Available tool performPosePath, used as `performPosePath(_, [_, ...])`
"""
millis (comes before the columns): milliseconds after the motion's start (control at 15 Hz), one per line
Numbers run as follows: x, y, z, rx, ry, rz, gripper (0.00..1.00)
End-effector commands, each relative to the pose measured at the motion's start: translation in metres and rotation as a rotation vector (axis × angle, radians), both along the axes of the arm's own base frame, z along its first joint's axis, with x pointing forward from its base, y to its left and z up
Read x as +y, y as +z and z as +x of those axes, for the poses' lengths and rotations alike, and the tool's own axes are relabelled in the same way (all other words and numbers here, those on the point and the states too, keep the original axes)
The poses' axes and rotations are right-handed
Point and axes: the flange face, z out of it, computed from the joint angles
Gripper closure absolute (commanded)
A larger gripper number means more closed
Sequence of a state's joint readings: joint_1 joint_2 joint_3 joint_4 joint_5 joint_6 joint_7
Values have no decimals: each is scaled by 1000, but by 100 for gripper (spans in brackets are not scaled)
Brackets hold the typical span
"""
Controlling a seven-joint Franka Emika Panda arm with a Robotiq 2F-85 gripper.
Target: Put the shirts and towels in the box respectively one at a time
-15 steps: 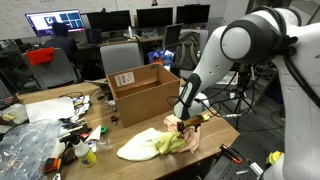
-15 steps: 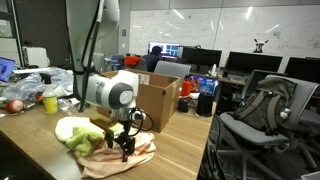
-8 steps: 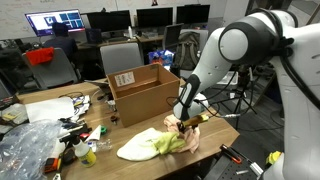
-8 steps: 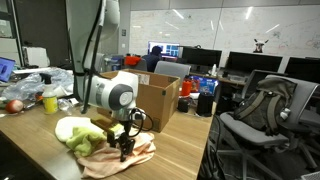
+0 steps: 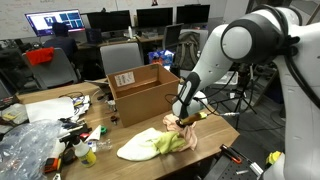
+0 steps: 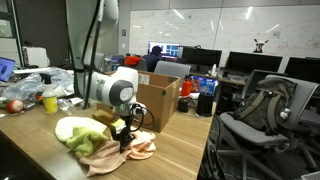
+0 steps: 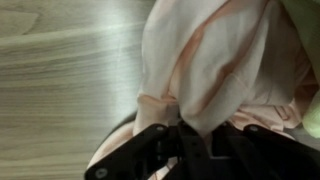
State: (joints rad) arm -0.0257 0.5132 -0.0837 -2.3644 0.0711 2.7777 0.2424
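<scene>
I will raise my gripper next and carry the peach-pink cloth outward over the box's open top [image 5: 145,80] to release it there. That opening is higher than my gripper and farther outward.
A pile of cloths lies on the wooden table: a white one [image 5: 133,149] [image 6: 70,127], a green one [image 5: 167,144] [image 6: 84,141] and a peach-pink one [image 5: 187,138] [image 6: 141,150]. My gripper [image 5: 181,122] [image 6: 127,139] [image 7: 190,135] is at the pile's edge, shut on a fold of the peach-pink cloth [image 7: 220,60], which bunches up between the fingers in the wrist view. The brown cardboard box [image 5: 145,92] [image 6: 158,100] stands open just behind the pile, with a white label on its side.
Crumpled plastic and small clutter [image 5: 30,145] fill one end of the table, with a yellow container [image 6: 50,100] among it. An office chair [image 6: 255,115] stands past the table edge. More chairs, desks and monitors are behind the box.
The jaws have closed from open onto the peach-pink cloth. The gripper has risen slightly, drawing the fold of cloth up with it.
</scene>
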Motion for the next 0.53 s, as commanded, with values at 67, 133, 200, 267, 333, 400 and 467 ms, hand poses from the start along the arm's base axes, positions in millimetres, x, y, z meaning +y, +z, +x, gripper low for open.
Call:
performPosePath(67, [10,53,10,-89,4,-66,97])
performPosePath(133, [12,64,13,-108,9,-83,97])
performPosePath(200, [16,77,16,-131,16,-107,97])
performPosePath(267, [19,88,19,-151,23,-127,97])
performPosePath(333, [23,102,22,-172,28,-153,97])
performPosePath(400, [27,116,24,-196,34,-181,97])
performPosePath(467, [30,129,27,-219,41,-212,97])
